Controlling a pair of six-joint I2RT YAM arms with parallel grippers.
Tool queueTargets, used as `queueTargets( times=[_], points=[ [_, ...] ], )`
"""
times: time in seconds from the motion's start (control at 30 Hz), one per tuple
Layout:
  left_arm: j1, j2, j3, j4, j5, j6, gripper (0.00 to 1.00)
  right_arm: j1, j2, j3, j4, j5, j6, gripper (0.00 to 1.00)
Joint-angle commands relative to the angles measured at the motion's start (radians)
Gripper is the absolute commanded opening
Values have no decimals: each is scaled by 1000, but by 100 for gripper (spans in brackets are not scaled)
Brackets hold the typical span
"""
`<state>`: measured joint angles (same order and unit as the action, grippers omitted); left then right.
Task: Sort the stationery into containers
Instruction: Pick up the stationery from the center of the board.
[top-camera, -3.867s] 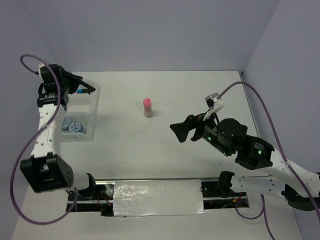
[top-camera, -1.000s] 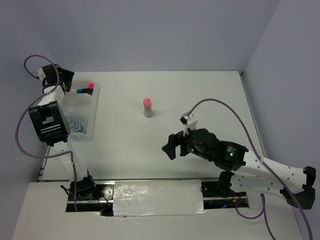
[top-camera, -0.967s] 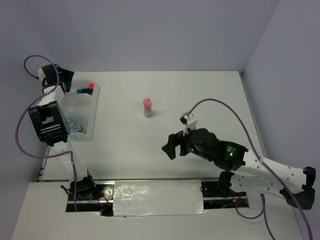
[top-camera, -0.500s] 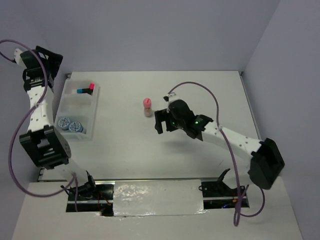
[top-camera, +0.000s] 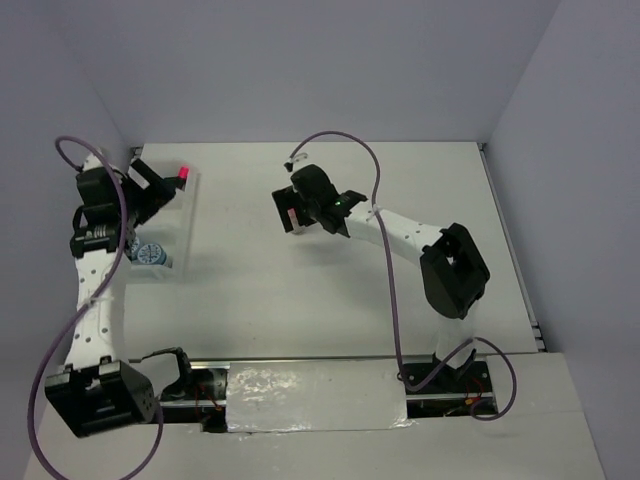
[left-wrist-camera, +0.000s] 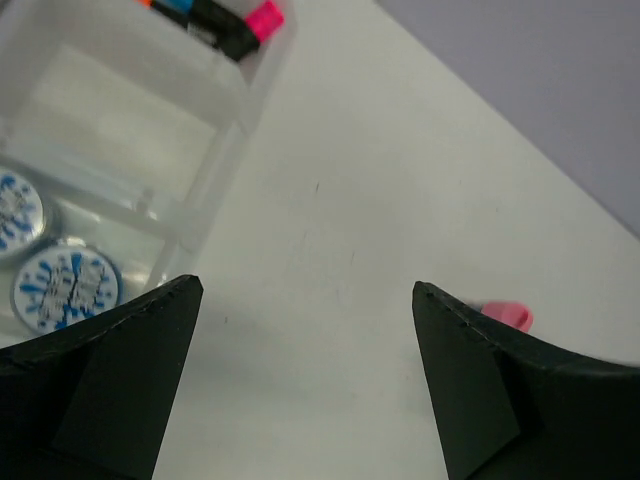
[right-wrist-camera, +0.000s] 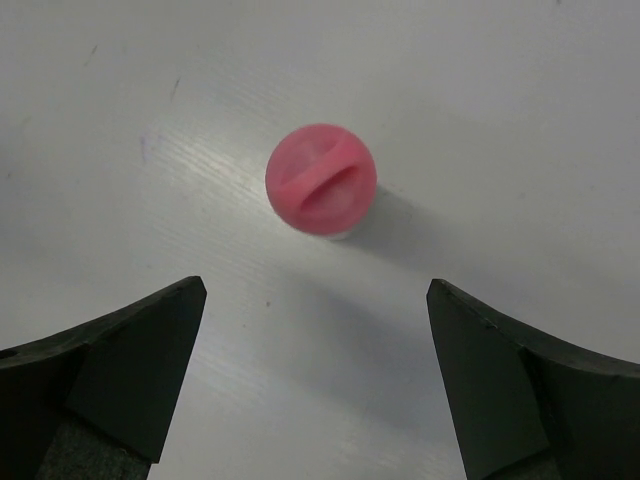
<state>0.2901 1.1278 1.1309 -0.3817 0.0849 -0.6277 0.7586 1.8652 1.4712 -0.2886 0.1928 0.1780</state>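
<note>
The right gripper moves down next until its open fingers are on either side of the cap, since the pink cap (right-wrist-camera: 321, 180) is still beyond them.
A white translucent tray (top-camera: 189, 222) lies at the left. Its far compartment holds markers, one with a pink cap (left-wrist-camera: 264, 18) and one with a blue cap (left-wrist-camera: 178, 9). Two blue rolls (left-wrist-camera: 63, 289) lie in its near compartment. My left gripper (left-wrist-camera: 305, 292) hangs open above the tray's right wall with nothing between its fingers. The pink-capped tube (right-wrist-camera: 321, 180) stands upright on the table. My right gripper (right-wrist-camera: 315, 290) hovers open straight above it, and the cap sits just beyond the fingertips. In the top view the right gripper (top-camera: 289, 213) hides most of the tube.
The white table (top-camera: 330, 290) ends at grey walls at the back and on both sides. The right arm's purple cable (top-camera: 375, 180) loops above the table's middle. The tube's pink cap (left-wrist-camera: 507, 316) peeks out behind my left gripper's right finger.
The right arm has swung from the near middle of the table out to the tube and now hovers over it. The left arm has come from the back left corner to above the tray.
</note>
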Motion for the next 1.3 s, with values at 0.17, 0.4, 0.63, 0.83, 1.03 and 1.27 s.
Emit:
queueTargets(
  times=[0.17, 0.4, 0.63, 0.83, 1.03, 1.27],
  points=[
    [-86, -327, -241, 3, -123, 140, 99, -10, 92, 147, 29, 40, -77, 100],
    [-111, -323, -238, -2, -96, 143, 99, -12, 167, 193, 34, 96, -84, 97],
    [-112, -330, -246, 10, -77, 146, 99, -30, 210, 202, 80, 50, -78, 77],
    [-114, -309, -252, 27, -21, 152, 99, -33, 218, 199, 101, 28, -109, 55],
    [-135, -292, -257, 46, 25, 171, 99, -47, 195, 179, 141, -45, -123, 27],
    [-253, -215, -240, 113, 216, 284, 99, -64, -10, 74, 96, -146, -42, 21]
  ],
)
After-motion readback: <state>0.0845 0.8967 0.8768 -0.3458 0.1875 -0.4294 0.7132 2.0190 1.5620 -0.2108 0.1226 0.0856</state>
